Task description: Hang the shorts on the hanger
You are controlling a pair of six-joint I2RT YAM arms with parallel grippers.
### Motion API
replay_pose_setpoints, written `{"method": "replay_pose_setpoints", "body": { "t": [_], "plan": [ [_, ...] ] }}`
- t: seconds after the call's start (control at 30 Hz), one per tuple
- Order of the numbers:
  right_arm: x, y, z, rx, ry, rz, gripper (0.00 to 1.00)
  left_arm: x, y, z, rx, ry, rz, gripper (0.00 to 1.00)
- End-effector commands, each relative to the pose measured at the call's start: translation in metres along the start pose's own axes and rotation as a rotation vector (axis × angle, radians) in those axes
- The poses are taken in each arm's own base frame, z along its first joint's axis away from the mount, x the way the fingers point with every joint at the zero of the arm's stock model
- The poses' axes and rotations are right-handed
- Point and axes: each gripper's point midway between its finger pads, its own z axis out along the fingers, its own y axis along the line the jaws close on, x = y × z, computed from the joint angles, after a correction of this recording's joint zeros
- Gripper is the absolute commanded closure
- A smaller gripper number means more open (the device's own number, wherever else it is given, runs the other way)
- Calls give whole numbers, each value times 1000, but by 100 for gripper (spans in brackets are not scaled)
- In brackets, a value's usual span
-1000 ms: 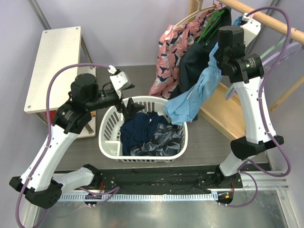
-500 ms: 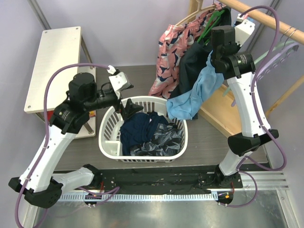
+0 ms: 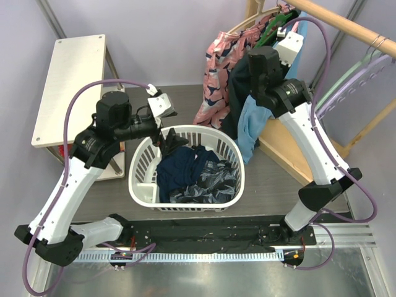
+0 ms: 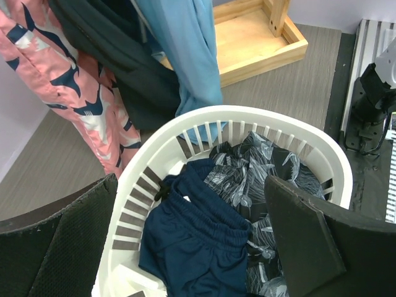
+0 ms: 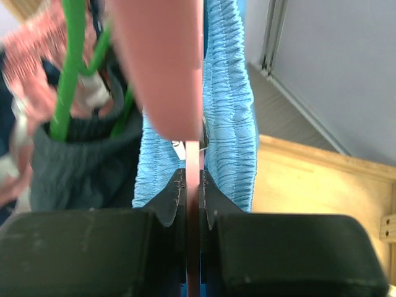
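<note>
My right gripper should rise outward to the wooden bar (image 3: 307, 6) beside the green hanger and release the pink hanger, as its bar is inside the shorts' waistband.
In the right wrist view my right gripper (image 5: 192, 185) is shut on the thin pink bar of the hanger (image 5: 162, 68). The ribbed waistband of the light blue shorts (image 5: 230, 105) lies on both sides of that bar. From above, the shorts (image 3: 250, 124) hang straight down below my right wrist, next to the dark garments; the fingertips are hidden among the clothes there. My left gripper (image 3: 168, 141) stands open over the back left rim of the basket (image 3: 141, 167). Its fingers (image 4: 62, 247) hold nothing, with navy shorts (image 4: 192, 247) below them.
A wooden rail (image 3: 337, 20) carries a pink patterned garment (image 3: 219, 62), dark garments, a green hanger (image 5: 71, 62) and a pale hanger (image 3: 365, 65). The rack's wooden base (image 4: 260, 43) lies to the right of the basket. A white board (image 3: 68, 86) stands at left.
My right arm has swung left and slightly down with the hanger and shorts, which now hang straighter beside the dark garments. The left arm has barely moved.
</note>
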Motion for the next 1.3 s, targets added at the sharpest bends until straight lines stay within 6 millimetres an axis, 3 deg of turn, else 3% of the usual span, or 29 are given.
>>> {"method": "replay_pose_setpoints", "body": {
  "t": [0.0,0.17,0.33,0.67,1.1,1.27],
  "plan": [
    [-91,-19,-12,85,-232,250,99,-16,-2,-7,12,-32,35,0],
    [-103,-22,-11,116,-269,263,99,-21,-1,-7,15,-28,27,0],
    [-115,-31,7,127,-286,295,99,-24,-3,-9,16,-35,22,0],
    [-94,-14,44,103,-243,255,99,-26,-3,-13,8,-35,32,0],
    [-115,-3,85,109,-315,329,99,-14,-6,-19,3,0,68,0],
    [-108,2,104,95,-303,335,99,-15,-6,-20,1,-1,70,0]
  ]
}}
